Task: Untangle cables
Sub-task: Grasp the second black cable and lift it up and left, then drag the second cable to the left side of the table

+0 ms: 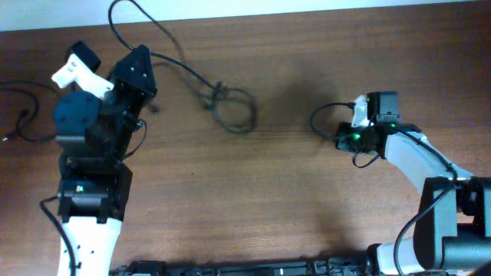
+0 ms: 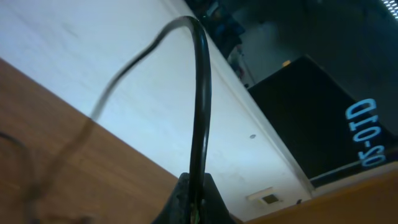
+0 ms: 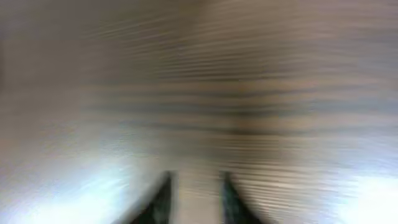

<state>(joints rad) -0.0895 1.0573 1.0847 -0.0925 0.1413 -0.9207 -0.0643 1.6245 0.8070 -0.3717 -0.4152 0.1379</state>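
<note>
My left gripper moves outward and down next, away from the cable's knot. It releases the cable on bare wood, which lies below toward the table's back edge.
A thin black cable runs from an arc at the table's back edge down to a small knot and a loose loop at mid-table. My left gripper is shut on this cable; in the left wrist view the cable rises from between the closed jaws and bends over to the left. A second thin cable curves just left of my right gripper. The right wrist view is blurred by motion; its jaws are apart with only bare wood between them.
Another thin black cord lies at the far left edge. The wooden table meets a white surface along the back. The arm bases stand at the front left and front right.
</note>
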